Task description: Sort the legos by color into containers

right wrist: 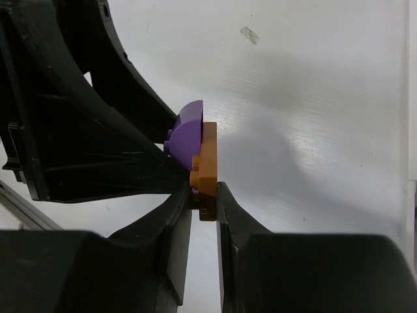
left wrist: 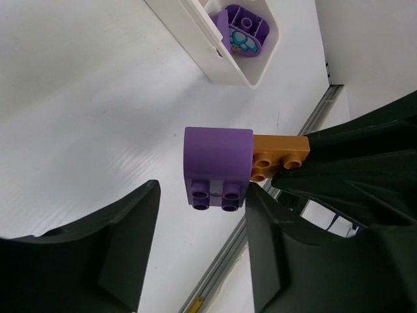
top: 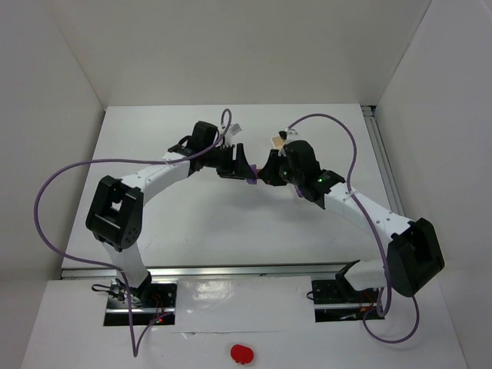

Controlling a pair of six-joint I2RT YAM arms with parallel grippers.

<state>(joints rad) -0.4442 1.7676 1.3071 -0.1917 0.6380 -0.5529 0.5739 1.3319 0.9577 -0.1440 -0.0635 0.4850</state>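
I will move my right gripper to the right in the top view and down over the white container (left wrist: 225,59), outward of the container's end section, because the end section already holds purple.
My right gripper (right wrist: 205,202) is shut on the lower end of an orange-brown lego (right wrist: 207,173), held above the table. A purple lego (right wrist: 186,134) is stuck to its studded side. In the left wrist view the purple lego (left wrist: 217,171) is between my left gripper's open fingertips (left wrist: 199,222), studs toward the picture's lower edge, with the orange-brown lego (left wrist: 280,156) behind it. The left jaws stand apart; the right finger (left wrist: 280,261) is close to the brick's corner, the left finger (left wrist: 98,261) well clear. The white container (left wrist: 225,59) lies beyond, with another purple lego (left wrist: 244,29) in its end compartment.
From above, both grippers meet over the middle of the white table (top: 192,223), left gripper (top: 243,169) facing right gripper (top: 267,172). A metal rail (top: 384,169) runs along the table's right edge. White walls enclose the back and sides.
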